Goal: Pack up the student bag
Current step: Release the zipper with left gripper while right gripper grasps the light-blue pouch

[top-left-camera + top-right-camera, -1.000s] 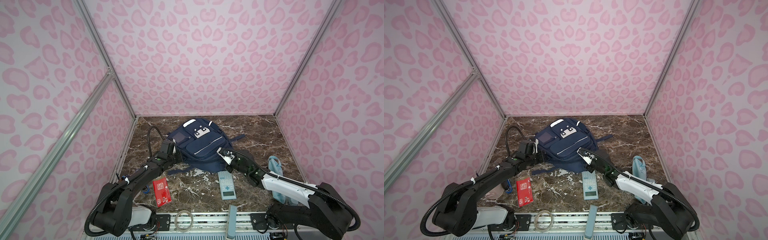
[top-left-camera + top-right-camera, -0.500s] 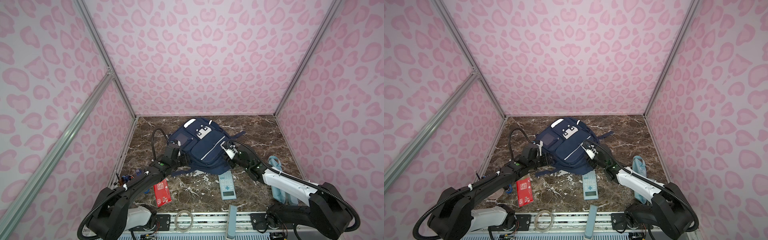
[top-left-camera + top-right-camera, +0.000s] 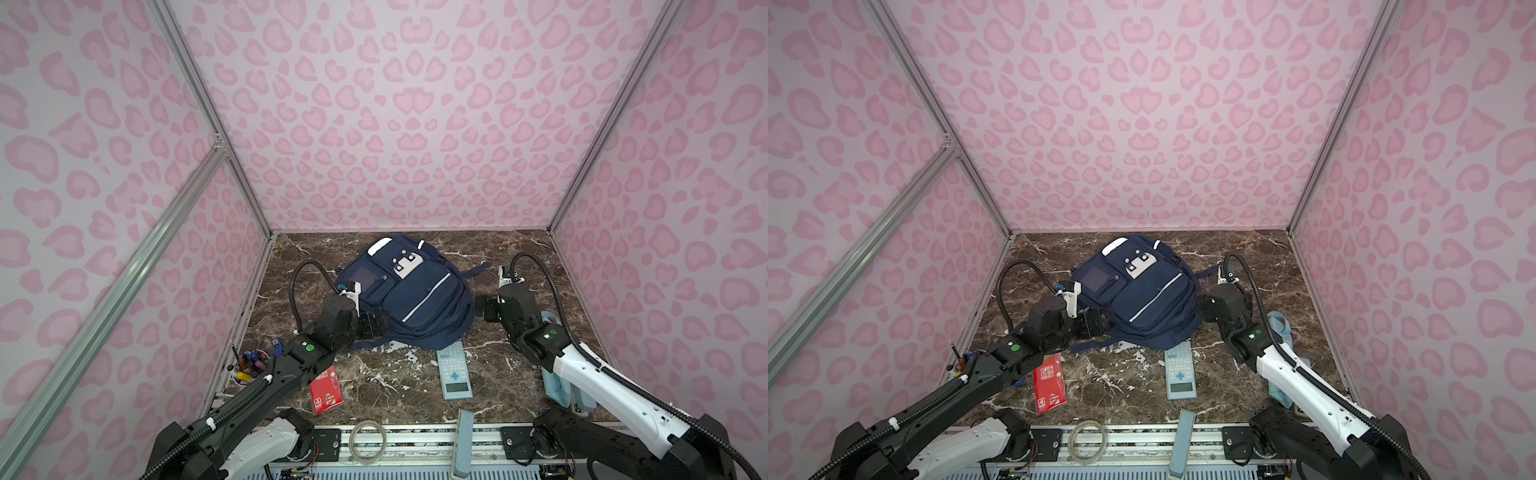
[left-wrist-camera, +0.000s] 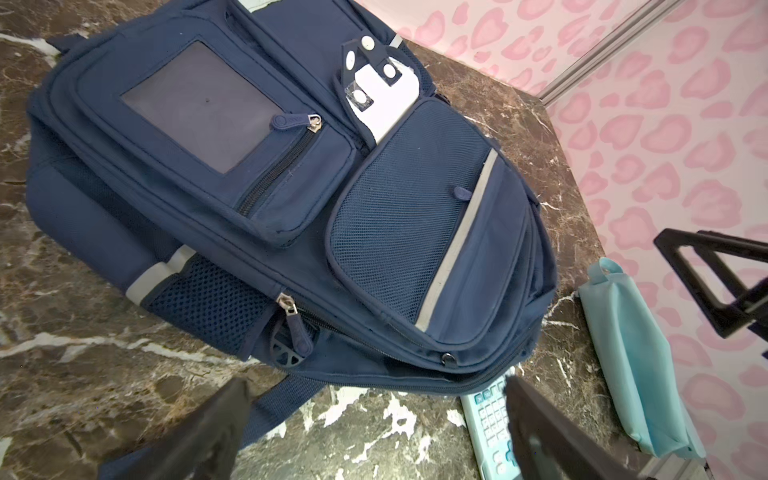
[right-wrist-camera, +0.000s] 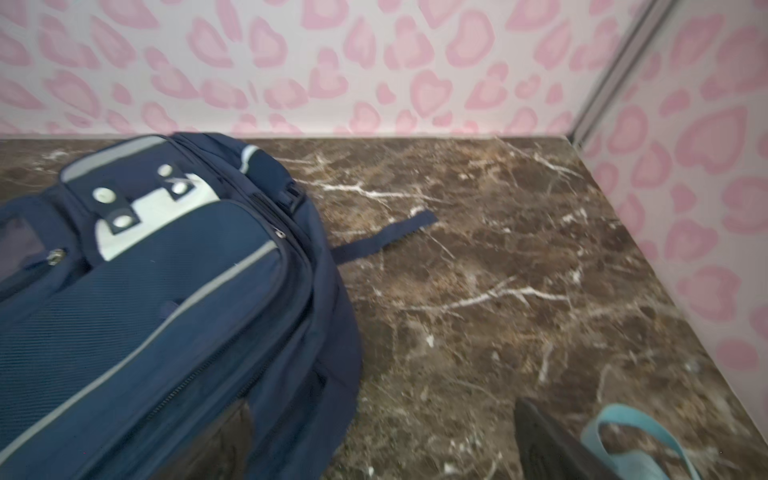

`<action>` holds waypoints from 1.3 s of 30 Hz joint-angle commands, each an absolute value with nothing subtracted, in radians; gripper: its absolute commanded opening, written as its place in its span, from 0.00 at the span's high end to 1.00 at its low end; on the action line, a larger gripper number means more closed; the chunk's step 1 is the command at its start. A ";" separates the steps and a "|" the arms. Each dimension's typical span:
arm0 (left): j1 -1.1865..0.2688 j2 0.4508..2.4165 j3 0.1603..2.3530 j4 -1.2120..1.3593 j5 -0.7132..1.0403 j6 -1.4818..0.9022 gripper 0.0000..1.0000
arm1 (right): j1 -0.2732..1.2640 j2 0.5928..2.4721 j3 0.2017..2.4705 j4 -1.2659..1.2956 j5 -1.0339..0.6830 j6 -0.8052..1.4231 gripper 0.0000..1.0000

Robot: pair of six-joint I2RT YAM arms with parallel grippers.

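The upper flap's zipper edge [image 3: 438,313] [image 4: 489,318] lies beyond the white stripe from my left gripper, toward my right gripper, so I will next move my left gripper across the bag onto that edge.
The student bag [image 3: 409,291] [image 3: 1138,293], a navy backpack with white stripes and studded patches, lies front-up on the marble floor in both top views. Its pocket zips look shut in the left wrist view, where the bag [image 4: 291,187] fills the picture. My left gripper [image 3: 374,325] [image 3: 1096,325] [image 4: 376,415] is open by the bag's near left edge, with only floor and a loose strap between its fingers. My right gripper [image 3: 487,309] [image 3: 1207,309] [image 5: 386,436] is open beside the bag's right side [image 5: 145,311], holding nothing.
A light-blue calculator [image 3: 454,369] [image 4: 486,424] lies just in front of the bag. A red booklet [image 3: 326,388] lies front left, near a cup of pens [image 3: 249,365]. A pale blue pouch [image 3: 559,386] [image 4: 636,353] lies under the right arm. Pink walls enclose three sides.
Both grippers went from shut to open and let go of the bag. The right gripper swung out to the bag's right side. The left gripper drew back slightly.
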State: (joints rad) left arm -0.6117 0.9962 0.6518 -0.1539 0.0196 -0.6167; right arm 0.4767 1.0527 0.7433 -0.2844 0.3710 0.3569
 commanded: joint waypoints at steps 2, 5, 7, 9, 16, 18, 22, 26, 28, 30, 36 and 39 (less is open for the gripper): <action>-0.643 1.022 0.681 -0.120 0.035 -0.580 0.01 | 0.348 1.119 0.789 -0.548 0.389 0.515 0.01; -0.698 1.097 0.753 -0.160 0.034 -0.498 0.00 | 0.297 1.161 0.801 -0.590 0.451 0.481 0.00; -0.739 1.163 0.817 -0.186 0.025 -0.443 0.01 | 0.274 1.195 0.808 -0.605 0.512 0.457 0.00; -0.787 1.247 0.898 -0.219 -0.010 -0.387 0.02 | 0.205 1.234 0.818 -0.620 0.469 0.459 0.01; -0.920 1.663 1.254 -0.355 -0.187 -0.185 0.07 | 0.088 1.353 0.862 -0.688 0.417 0.459 0.01; -0.922 1.765 1.329 -0.362 -0.223 -0.165 0.11 | 0.073 1.376 0.853 -0.672 0.396 0.452 0.07; -0.929 1.924 1.437 -0.310 -0.397 -0.119 0.23 | 0.046 1.426 0.857 -0.647 0.366 0.418 0.35; -0.914 2.015 1.546 -0.360 -0.360 -0.117 0.71 | 0.046 1.465 0.862 -0.604 0.288 0.365 0.77; -0.912 1.993 1.539 -0.362 -0.356 -0.138 0.88 | 0.050 1.473 0.869 -0.591 0.253 0.342 0.92; -0.901 1.951 1.528 -0.381 -0.348 -0.171 0.96 | 0.051 1.464 0.876 -0.580 0.235 0.332 0.99; -0.818 1.785 1.405 -0.323 -0.131 -0.291 0.96 | 0.074 1.421 0.892 -0.441 -0.005 0.325 1.00; -0.776 1.757 1.376 -0.304 -0.040 -0.333 0.96 | 0.107 1.485 0.947 -0.409 -0.077 0.354 1.00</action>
State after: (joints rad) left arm -0.7975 1.7744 1.3922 -0.3244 -0.1467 -0.2657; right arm 0.0845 1.4467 0.9150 -0.4938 0.0452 0.3374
